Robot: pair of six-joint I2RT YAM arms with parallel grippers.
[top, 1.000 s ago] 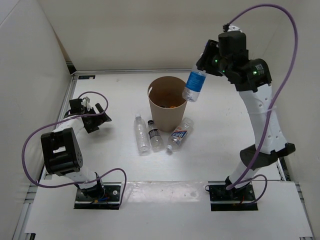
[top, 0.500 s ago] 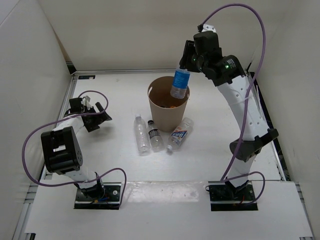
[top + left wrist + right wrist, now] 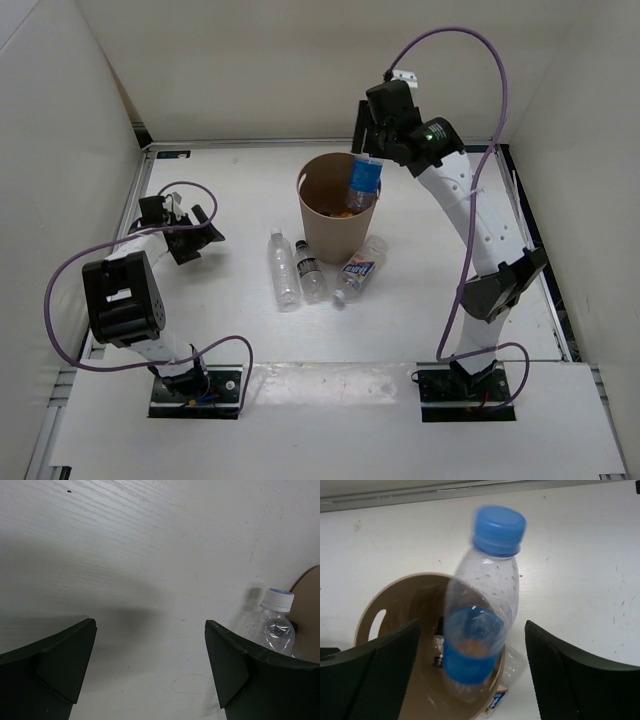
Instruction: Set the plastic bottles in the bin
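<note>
My right gripper moves past the bin's rim, back and down onto the labelled bottle (image 3: 360,268) next, as the blue-capped bottle is free over the bin.
The tan bin (image 3: 330,228) stands mid-table. A clear plastic bottle with a blue cap and blue label (image 3: 362,177) hangs blurred over its right rim, base inside the mouth. My right gripper (image 3: 368,148) is just above it, open. In the right wrist view the bottle (image 3: 481,630) sits between the fingers without touching either, over the bin (image 3: 395,605). Three more bottles lie in front of the bin: white-capped (image 3: 283,268), black-capped (image 3: 309,271), labelled (image 3: 358,268). My left gripper (image 3: 203,232) rests open and empty at the left.
White walls enclose the table on the left, back and right. The left wrist view has bare tabletop between the fingers (image 3: 60,660), with the white-capped bottle (image 3: 276,622) and the bin's edge (image 3: 311,605) at the right. Something small and dark (image 3: 439,656) lies inside the bin.
My right arm swung left with the blue-capped bottle until it was over the bin, then the gripper opened and let the bottle go. The left arm has not moved.
</note>
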